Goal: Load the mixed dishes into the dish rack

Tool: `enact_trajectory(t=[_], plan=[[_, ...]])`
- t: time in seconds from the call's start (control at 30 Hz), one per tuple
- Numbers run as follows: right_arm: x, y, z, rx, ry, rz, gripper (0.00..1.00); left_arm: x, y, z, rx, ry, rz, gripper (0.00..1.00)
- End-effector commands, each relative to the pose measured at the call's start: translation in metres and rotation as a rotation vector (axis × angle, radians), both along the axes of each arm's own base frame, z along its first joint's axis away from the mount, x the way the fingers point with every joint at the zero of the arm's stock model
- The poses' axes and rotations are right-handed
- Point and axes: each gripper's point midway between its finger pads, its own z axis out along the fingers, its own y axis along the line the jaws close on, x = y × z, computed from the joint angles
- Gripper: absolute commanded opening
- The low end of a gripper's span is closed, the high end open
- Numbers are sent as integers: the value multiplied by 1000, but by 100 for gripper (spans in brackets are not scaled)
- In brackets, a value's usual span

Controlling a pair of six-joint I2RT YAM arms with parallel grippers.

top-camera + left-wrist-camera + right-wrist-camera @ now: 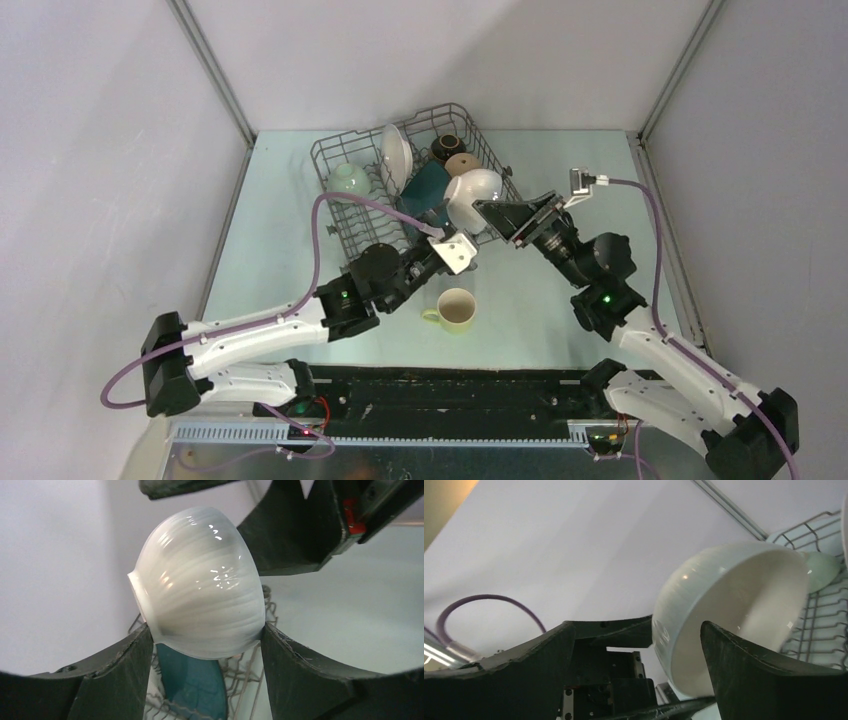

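Observation:
The left gripper turns and swings past the teal plate next, then brings the white bowl down onto empty wires in front of the pale green bowl [349, 180].
A white bowl [472, 197] hangs tilted over the near right corner of the grey wire dish rack [345, 225]. My left gripper [466, 224] is shut on it; in the left wrist view both fingers [125, 665] press its sides [200, 605]. My right gripper [488, 208] is open and straddles the bowl's rim; in the right wrist view [636, 625] one finger [769, 675] sits in front of the bowl's inside [744, 610]. The rack holds a pale green bowl [349, 180], an upright white plate [396, 157], a dark teal plate [427, 188], a dark brown bowl [446, 146] and a tan mug [462, 163].
A yellow mug [457, 310] stands upright on the table just in front of the rack, under my left wrist. The teal plate [195, 680] and rack wires [240, 675] lie right below the held bowl. Enclosure walls stand close on both sides.

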Motion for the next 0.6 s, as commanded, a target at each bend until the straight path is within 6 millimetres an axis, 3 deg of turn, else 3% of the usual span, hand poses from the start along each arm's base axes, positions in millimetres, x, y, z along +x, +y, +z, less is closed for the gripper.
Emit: enact_trajectory(t=[0.0, 0.27, 0.53, 0.57], plan=[[15, 2, 4, 26, 5, -7, 99, 24, 39, 26, -43, -44, 155, 0], [61, 11, -36, 10, 122, 12, 99, 71, 112, -8, 34, 18, 454, 0], [75, -21, -62, -122, 170, -113, 100, 109, 171, -56, 342, 65, 714, 0], [71, -27, -56, -124, 153, -128, 100, 116, 177, -66, 384, 79, 735, 0]])
